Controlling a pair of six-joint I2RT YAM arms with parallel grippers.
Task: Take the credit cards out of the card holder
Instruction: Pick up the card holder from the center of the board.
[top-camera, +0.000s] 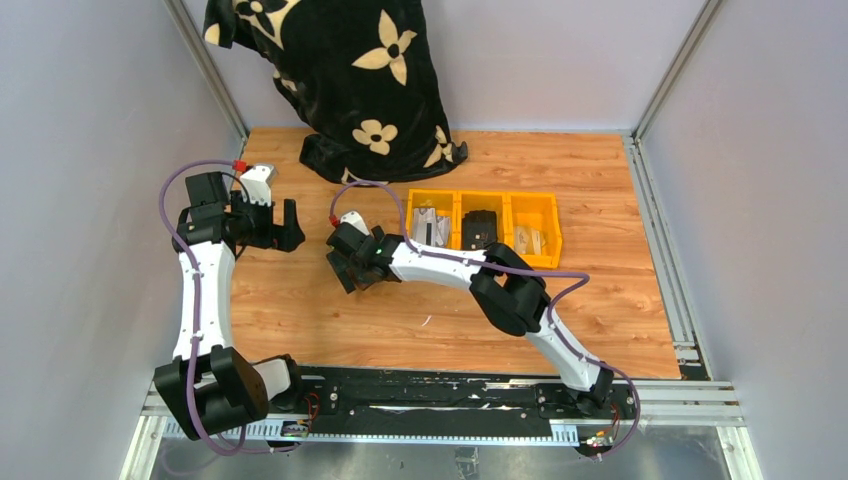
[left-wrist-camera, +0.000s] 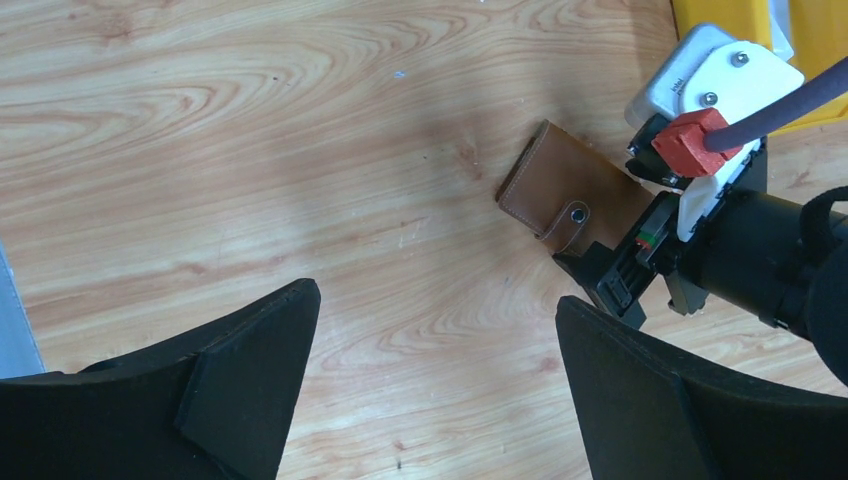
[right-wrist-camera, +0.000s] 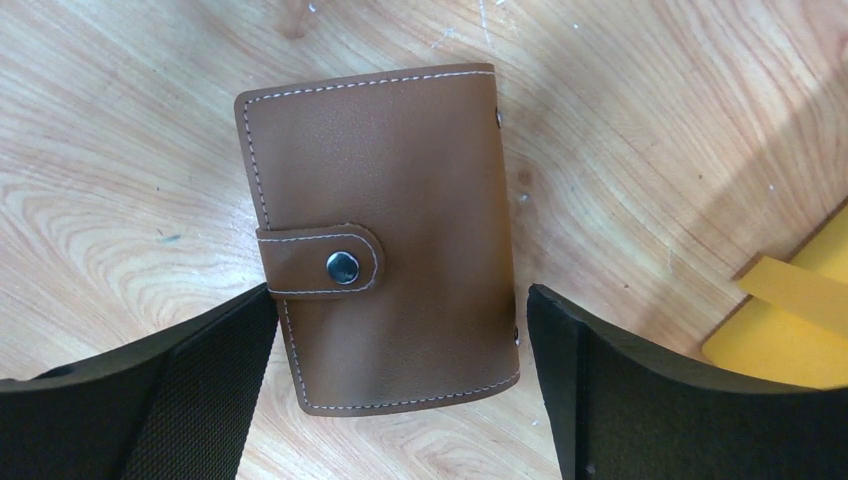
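Note:
The card holder's free short end (left-wrist-camera: 530, 168), to the left in the top view, gets my left gripper's grasp next, since my right gripper stands on either side of the other end.
The card holder (right-wrist-camera: 385, 200) is a brown leather-like wallet lying flat on the wooden table, closed, with its tab snapped shut. It also shows in the left wrist view (left-wrist-camera: 565, 190). No credit cards are visible. My right gripper (right-wrist-camera: 400, 310) is open just above the holder, one finger on each side of its lower end, not gripping it. In the top view the right gripper (top-camera: 348, 268) hides the holder. My left gripper (left-wrist-camera: 437, 295) is open and empty over bare table, left of the holder; in the top view it (top-camera: 287, 226) sits at the left.
A yellow three-compartment bin (top-camera: 506, 213) stands right of the right gripper, holding pale items and a black lumpy object (top-camera: 480, 230). A black cloth with cream flowers (top-camera: 350, 80) hangs at the back. Grey walls and metal rails enclose the table.

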